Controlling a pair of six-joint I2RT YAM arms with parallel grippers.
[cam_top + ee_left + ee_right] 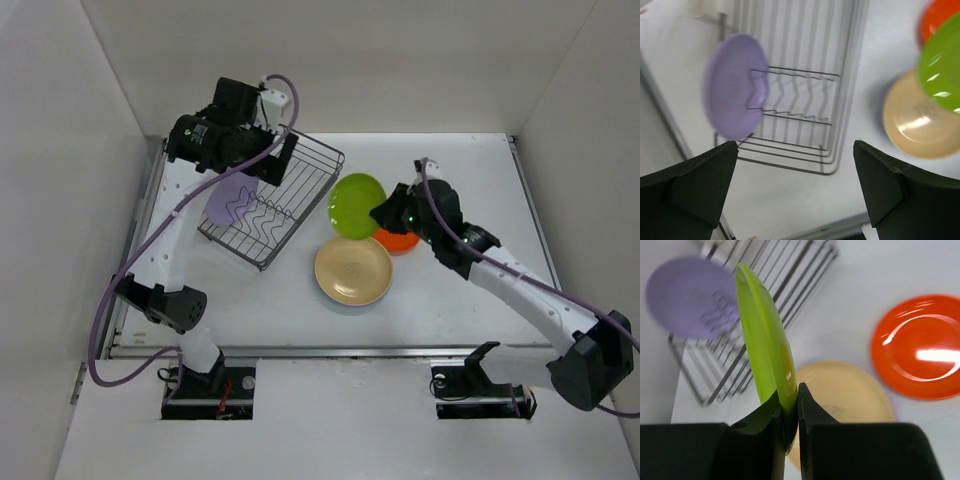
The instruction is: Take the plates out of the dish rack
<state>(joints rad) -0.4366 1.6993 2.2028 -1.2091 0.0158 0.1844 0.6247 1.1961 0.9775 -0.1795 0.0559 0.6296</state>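
My right gripper should move away from the rack, then go down onto the flat red-orange plate, since the lime green plate [357, 205] hangs on the rack [290, 185] side.
The dark wire dish rack [290, 185] sits at the back left of the table, with a lavender plate [232, 200] standing on edge at its left end. My left gripper [270, 160] hovers above the rack, open and empty. The rack [805, 100] and the lavender plate [735, 85] show below it in the left wrist view. My right gripper [385, 212] is shut on the rim of a lime green plate [357, 205], held on edge above the table [765, 340]. A tan-yellow plate [353, 270] and a red-orange plate [398, 240] lie flat on the table.
White walls enclose the table [480, 190] on three sides. The rack's white cutlery holder [275, 100] is at its far corner, partly behind my left arm. The tan-yellow plate [845, 395] and red-orange plate [917, 345] lie under my right gripper [790, 427].
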